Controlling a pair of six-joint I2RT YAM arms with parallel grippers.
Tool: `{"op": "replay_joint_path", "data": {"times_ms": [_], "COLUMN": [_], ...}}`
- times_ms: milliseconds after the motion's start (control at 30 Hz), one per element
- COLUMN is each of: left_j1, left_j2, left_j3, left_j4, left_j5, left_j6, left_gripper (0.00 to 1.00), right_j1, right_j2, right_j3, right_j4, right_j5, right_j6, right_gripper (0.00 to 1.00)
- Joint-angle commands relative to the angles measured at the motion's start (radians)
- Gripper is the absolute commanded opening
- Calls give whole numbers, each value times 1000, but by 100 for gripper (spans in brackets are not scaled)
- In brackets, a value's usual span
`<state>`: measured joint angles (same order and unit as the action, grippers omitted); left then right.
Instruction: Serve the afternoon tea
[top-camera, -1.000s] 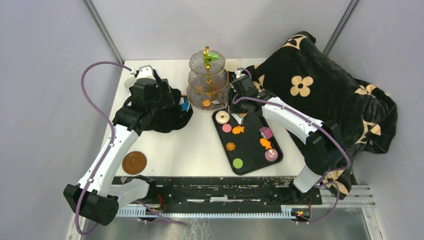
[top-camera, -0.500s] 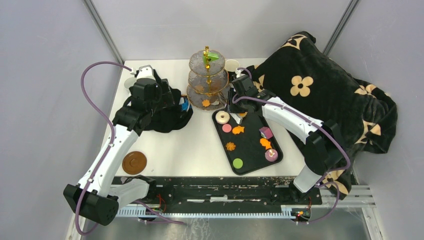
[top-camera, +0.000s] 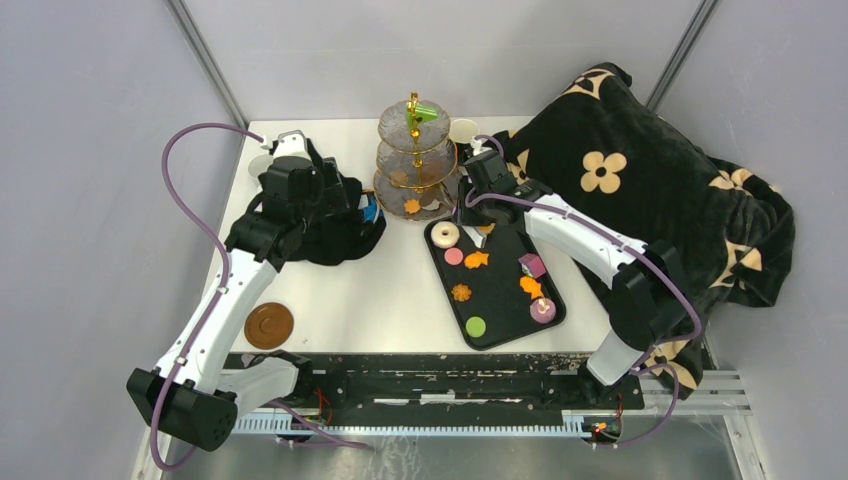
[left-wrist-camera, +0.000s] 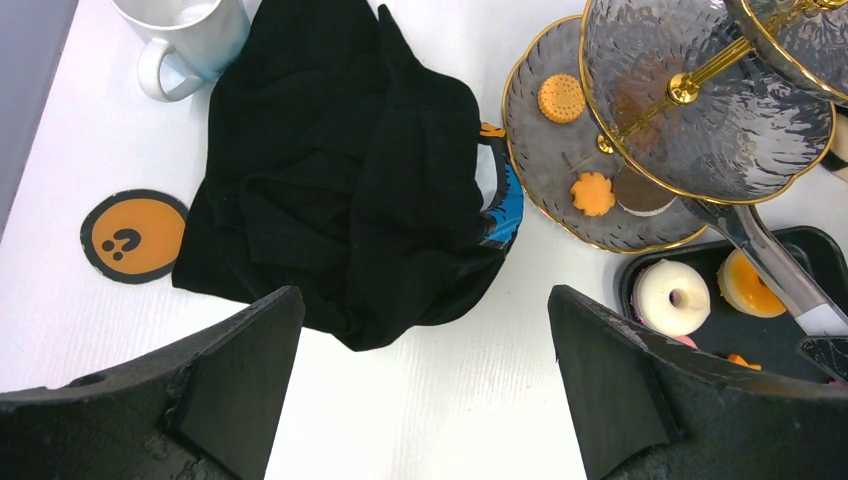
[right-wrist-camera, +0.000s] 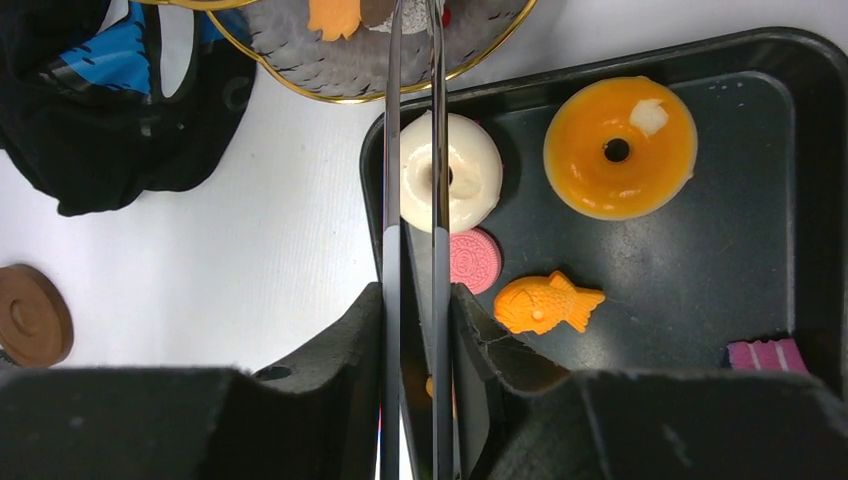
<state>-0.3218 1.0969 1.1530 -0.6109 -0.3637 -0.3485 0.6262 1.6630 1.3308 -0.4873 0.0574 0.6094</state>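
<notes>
I will next draw my right gripper back toward the purple cube (top-camera: 532, 265) (right-wrist-camera: 767, 356) to spread the tongs around it, since that cube is back and to the gripper's right in the top view.
A black tray (top-camera: 503, 300) holds toy treats: a white donut (right-wrist-camera: 470, 170), an orange donut (right-wrist-camera: 620, 148), a pink disc (right-wrist-camera: 474, 260), an orange fish (right-wrist-camera: 545, 302), a purple cube (top-camera: 532, 265) and a green disc (top-camera: 475, 326). My right gripper (right-wrist-camera: 415, 295) is shut on metal tongs (right-wrist-camera: 391, 150), which reach over the white donut to the bottom tier of the glass stand (top-camera: 415, 160). An orange cookie (left-wrist-camera: 592, 193) lies on that tier. The tong tips are cut off at the frame edge. My left gripper (left-wrist-camera: 425, 300) is open and empty above the table beside a black cloth (left-wrist-camera: 350, 190).
A white mug (left-wrist-camera: 185, 40) and an orange coaster (left-wrist-camera: 133, 236) lie at the far left. A brown coaster (top-camera: 269, 325) sits near the front left. The black flowered blanket (top-camera: 640, 190) fills the right side. A white cup (top-camera: 463, 130) stands behind the stand.
</notes>
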Motion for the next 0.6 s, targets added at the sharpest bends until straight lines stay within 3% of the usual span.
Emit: {"op": "replay_joint_path", "data": {"times_ms": [0, 300, 567], "left_j1": [6, 5, 7], "left_j2": [-21, -8, -8], "left_j3": [40, 38, 42], "left_j4": [28, 36, 33], "left_j5": [3, 8, 5], "left_j6": [41, 42, 48], "left_gripper": [99, 99, 99], "right_j1": [-3, 10, 6], "right_j2": [-76, -105, -190], "right_j3": [1, -11, -15], "right_j4": [40, 46, -94], "right_j5": [81, 206, 282], "right_j6": [-57, -282, -283], "right_gripper": [1, 1, 1]}}
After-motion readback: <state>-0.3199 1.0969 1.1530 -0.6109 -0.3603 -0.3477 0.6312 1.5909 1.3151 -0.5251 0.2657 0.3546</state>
